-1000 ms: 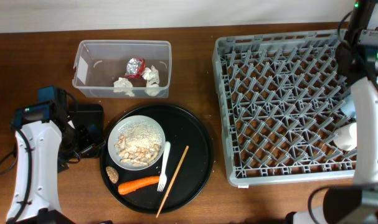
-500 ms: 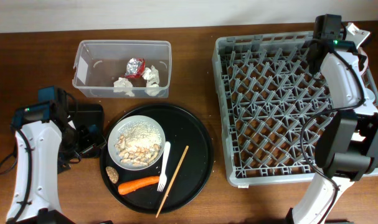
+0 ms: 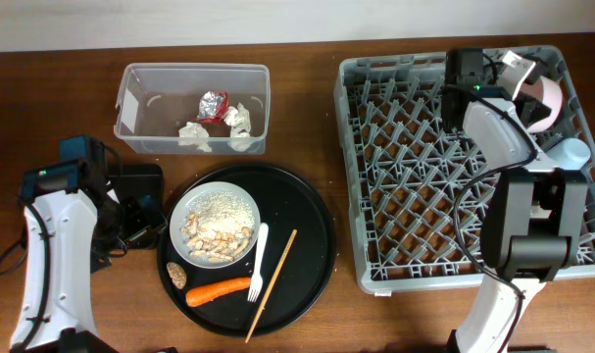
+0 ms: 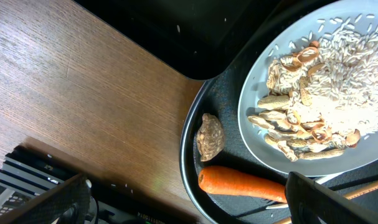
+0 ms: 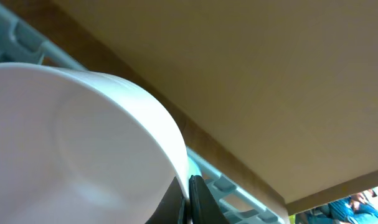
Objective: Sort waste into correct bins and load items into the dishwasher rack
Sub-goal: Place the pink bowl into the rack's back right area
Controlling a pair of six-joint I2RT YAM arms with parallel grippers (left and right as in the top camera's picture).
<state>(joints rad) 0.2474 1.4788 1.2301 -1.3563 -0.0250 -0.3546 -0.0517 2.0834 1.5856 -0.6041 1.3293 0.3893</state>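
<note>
The right gripper next lowers the pink bowl (image 3: 545, 100), slightly left in the overhead view, onto the rack's wires to release, held on edge over the rack.
My right gripper (image 3: 520, 78) is shut on the rim of the pale pink bowl (image 3: 545, 100), held on edge over the far right corner of the grey dishwasher rack (image 3: 444, 196). The right wrist view shows the gripper (image 5: 187, 190) pinching the bowl (image 5: 70, 143). A light-blue cup (image 3: 572, 152) sits in the rack. My left gripper (image 3: 138, 221) is open and empty beside the white plate (image 3: 216, 224) of rice crumbs. The left wrist view shows the carrot (image 4: 245, 185), brown lump (image 4: 210, 135) and plate (image 4: 319, 87). The cream cup is out of view.
The clear tub (image 3: 194, 68) holds napkins (image 3: 194, 134) and a foil wrapper (image 3: 214, 103). The shallow black tray (image 3: 142, 181) lies by my left arm. The round black tray (image 3: 307, 226) carries the fork (image 3: 259, 257), chopstick (image 3: 273, 284), carrot (image 3: 219, 290) and lump (image 3: 176, 274).
My right arm has come down over the rack's far right corner, carrying the pink bowl with it. The left arm has not moved.
</note>
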